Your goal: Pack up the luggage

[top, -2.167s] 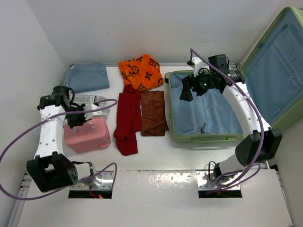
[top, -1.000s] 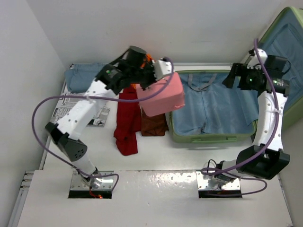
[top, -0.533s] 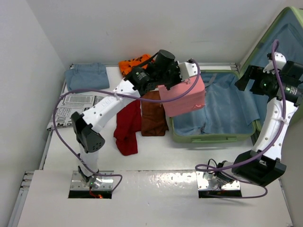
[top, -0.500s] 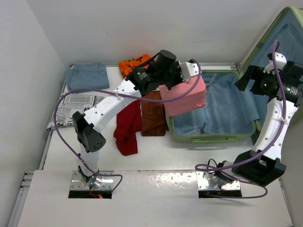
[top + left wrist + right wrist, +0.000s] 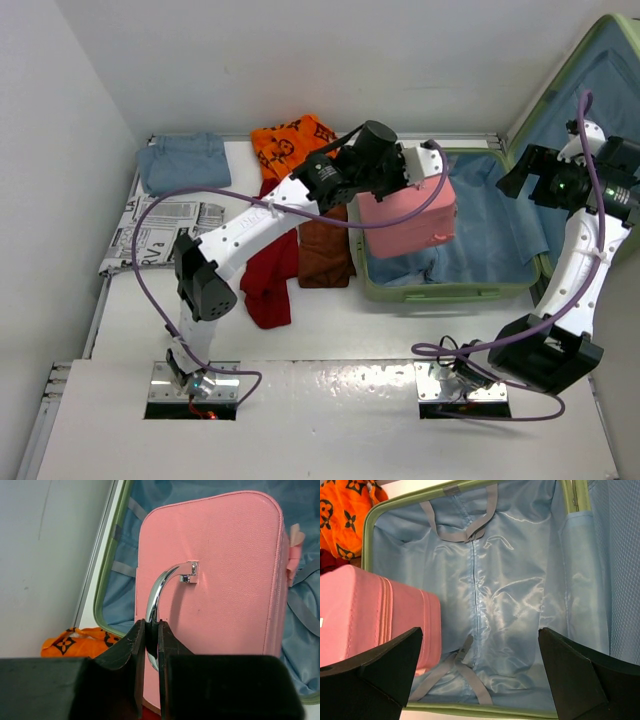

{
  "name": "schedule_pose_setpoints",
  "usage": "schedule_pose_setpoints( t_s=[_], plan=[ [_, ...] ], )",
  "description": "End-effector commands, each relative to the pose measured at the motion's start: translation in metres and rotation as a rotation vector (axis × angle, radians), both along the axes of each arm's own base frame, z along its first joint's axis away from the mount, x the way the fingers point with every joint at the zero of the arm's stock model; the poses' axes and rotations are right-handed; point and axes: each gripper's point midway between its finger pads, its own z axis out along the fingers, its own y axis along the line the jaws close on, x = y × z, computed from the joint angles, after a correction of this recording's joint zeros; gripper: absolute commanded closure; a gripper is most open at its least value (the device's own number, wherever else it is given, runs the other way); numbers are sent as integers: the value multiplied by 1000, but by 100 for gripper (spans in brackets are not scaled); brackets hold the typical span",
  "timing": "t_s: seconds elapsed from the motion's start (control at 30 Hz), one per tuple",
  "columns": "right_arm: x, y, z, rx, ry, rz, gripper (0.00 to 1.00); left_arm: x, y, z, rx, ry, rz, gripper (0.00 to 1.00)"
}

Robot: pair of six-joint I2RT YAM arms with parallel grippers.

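The robot's left gripper will next pull the pink case back and down, turn it straight and let it go on the near blue lining, since the case hangs tilted above the lining.
The luggage, a large light-green suitcase with blue lining, lies open at the right with its lid raised. My left gripper is shut on the metal handle of a small pink case. The case hangs over the left half of the suitcase's interior, tilted. In the left wrist view the jaws pinch the curved handle. My right gripper stands open over the suitcase's right side, near the lid. Its wrist view shows the blue lining, the pink case at left, and nothing between the fingers.
Left of the suitcase lie an orange patterned cloth, a dark red garment and a brown cloth. Folded blue jeans sit at the back left and a newspaper at the left edge. White walls close the back and left.
My left arm has carried the pink case from the table's left side rightward and higher, over the suitcase's left half. My right arm has drawn back toward the lid, gripper still open.
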Motion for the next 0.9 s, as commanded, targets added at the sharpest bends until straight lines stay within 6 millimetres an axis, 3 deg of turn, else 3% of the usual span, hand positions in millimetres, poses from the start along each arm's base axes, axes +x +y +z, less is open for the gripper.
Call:
schedule_pose_setpoints(
  t_s=[0.0,0.17,0.87],
  plan=[
    [-4,3,6,-4,-28,17,1,0,-17,44,-160,-71,-27,100],
    [-4,5,3,6,-19,22,1,-6,-25,10,-127,-23,-53,100],
    [-5,3,-4,-12,-1,48,1,-37,-58,-84,6,97,-196,100]
  ],
)
